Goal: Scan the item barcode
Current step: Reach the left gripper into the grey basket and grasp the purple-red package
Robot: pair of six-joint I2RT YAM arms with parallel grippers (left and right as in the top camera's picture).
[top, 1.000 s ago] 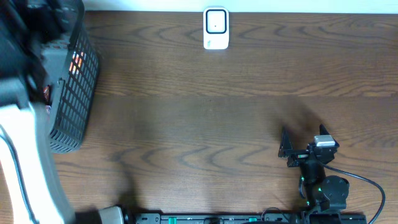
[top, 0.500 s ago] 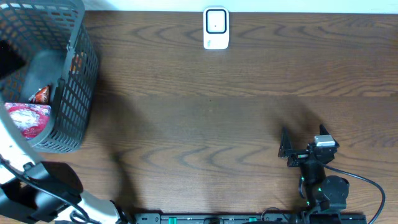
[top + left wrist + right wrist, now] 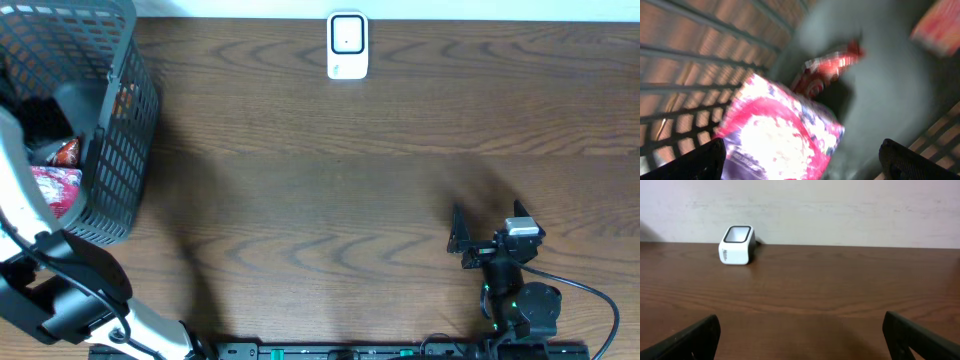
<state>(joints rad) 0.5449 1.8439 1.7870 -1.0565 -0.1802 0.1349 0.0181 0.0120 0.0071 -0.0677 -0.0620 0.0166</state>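
Observation:
My left gripper needs to go down onto the pink and white packet (image 3: 57,190) (image 3: 780,130) and close, because the packet is below it, with its width between the open fingers.
The items lie in a grey mesh basket (image 3: 120,150) at the table's far left. My left arm reaches into it, and my left gripper (image 3: 800,171) hangs open just above a pink and white packet (image 3: 780,130), touching nothing. That pink and white packet (image 3: 57,190) also shows from overhead. Beyond it lie a small red packet (image 3: 827,70) and an orange-red pack (image 3: 940,25); no barcode shows in this blurred view. The white scanner (image 3: 347,45) stands at the table's back edge. My right gripper (image 3: 488,236) rests open and empty at the front right, facing the scanner (image 3: 736,245).
The basket's wire walls (image 3: 700,65) close round the left gripper on the left side. A pale wall (image 3: 840,205) runs behind the table's back edge. Brown wooden tabletop (image 3: 330,200) stretches between basket, scanner and right arm.
The left arm has swung across the basket: it covered it, then came down into it along the left side. The right arm has not moved.

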